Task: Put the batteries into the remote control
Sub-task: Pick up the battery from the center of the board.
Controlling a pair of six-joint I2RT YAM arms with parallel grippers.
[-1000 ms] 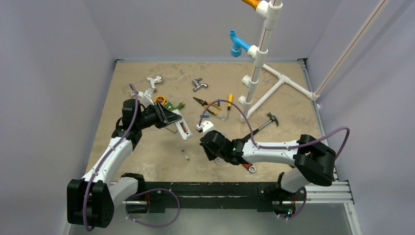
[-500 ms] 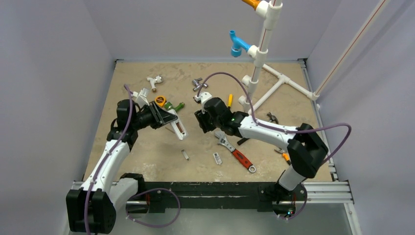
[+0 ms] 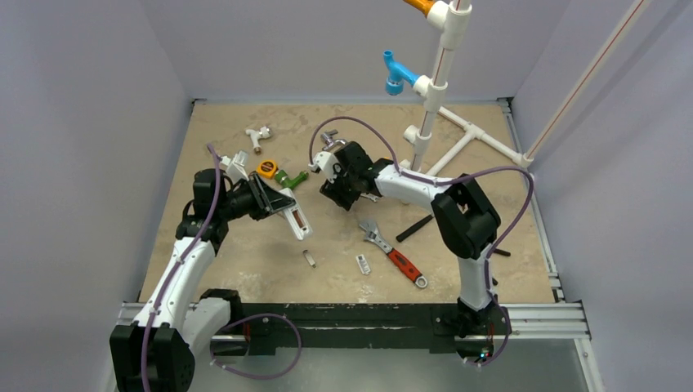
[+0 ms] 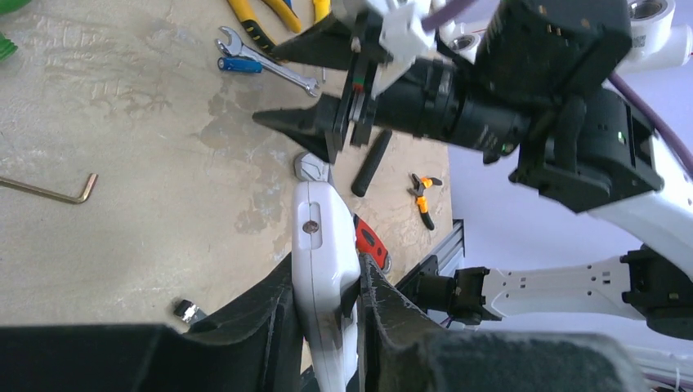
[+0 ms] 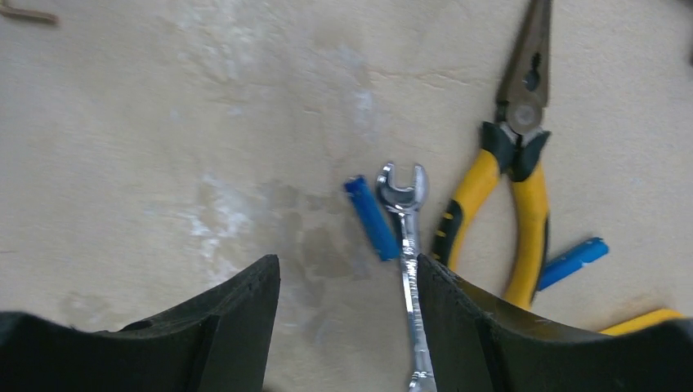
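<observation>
The blue battery lies slanted below, so my open right gripper will lower, turn to match and straddle the battery's lower end (image 5: 386, 249).
My left gripper (image 4: 325, 273) is shut on the white remote control (image 4: 323, 237), held edge-on above the table; in the top view the remote control (image 3: 296, 220) juts right of that gripper (image 3: 276, 202). My right gripper (image 5: 347, 269) hovers open and empty over the far middle of the table (image 3: 245, 261). One blue battery (image 5: 372, 216) lies just ahead of its jaws, beside a small spanner (image 5: 406, 245). A second battery (image 5: 574, 261) lies to the right, past the pliers. The left wrist view shows the right gripper (image 4: 266, 87) near a battery (image 4: 239, 64).
Yellow-handled pliers (image 5: 511, 188) lie right of the spanner. A red-handled wrench (image 3: 396, 255), a small silvery piece (image 3: 309, 258) and a small grey part (image 3: 363, 264) lie nearer the front. A white pipe frame (image 3: 425, 122) stands at the back right. A hex key (image 4: 49, 189) lies left.
My right arm has swung from the front middle toward the back, and its jaws have opened. The left gripper with the remote has shifted slightly.
</observation>
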